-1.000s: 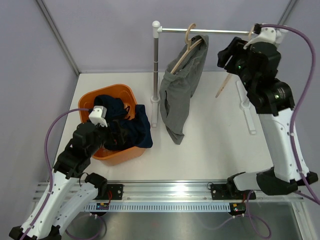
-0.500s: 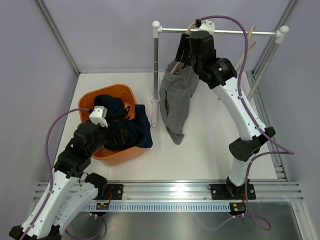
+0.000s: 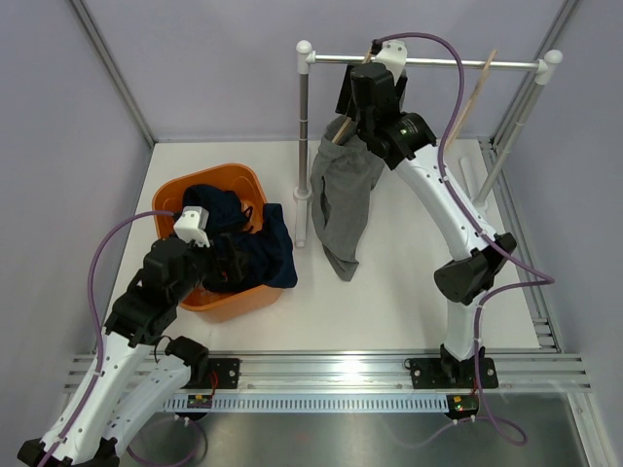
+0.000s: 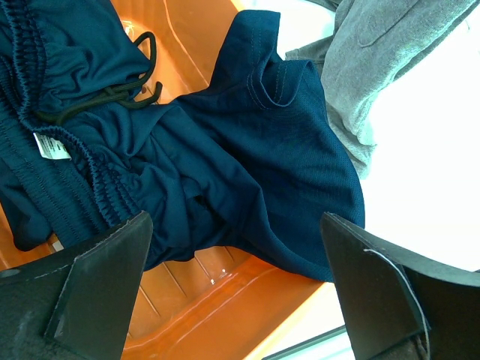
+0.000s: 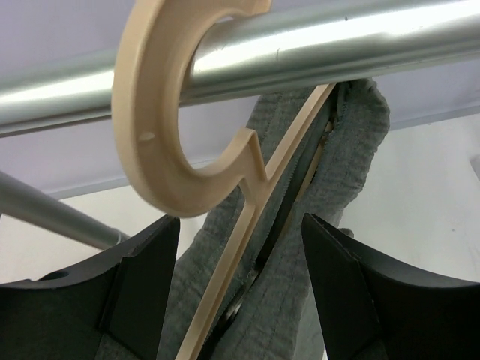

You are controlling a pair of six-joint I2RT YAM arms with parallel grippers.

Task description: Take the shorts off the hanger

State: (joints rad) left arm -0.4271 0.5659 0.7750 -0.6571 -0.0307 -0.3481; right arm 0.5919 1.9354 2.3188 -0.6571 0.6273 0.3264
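My right gripper lowers next onto the hanger's neck just below its hook (image 5: 256, 189) and closes there, as the beige plastic neck already stands between its open fingers.
The grey shorts (image 3: 341, 199) hang from a beige plastic hanger (image 5: 225, 187) hooked on the metal rail (image 3: 428, 62); they also show in the right wrist view (image 5: 337, 225). My right gripper (image 3: 362, 109) is open at the hanger's neck, its fingers (image 5: 142, 285) on either side of the hanger bar and grey cloth, touching nothing visibly. The navy shorts (image 3: 255, 245) lie in the orange tub (image 3: 185, 195), draped over its right rim. My left gripper (image 3: 219, 265) is open just above them (image 4: 225, 157), empty.
A second empty beige plastic hanger (image 3: 475, 97) hangs tilted at the rail's right end. The rack's white post (image 3: 304, 126) stands beside the tub, its other post (image 3: 521, 117) at the right. Grey walls enclose the white table (image 3: 409, 282).
My right arm swung left along the rail from the far right end to the hanger with the grey shorts. The left arm has not moved.
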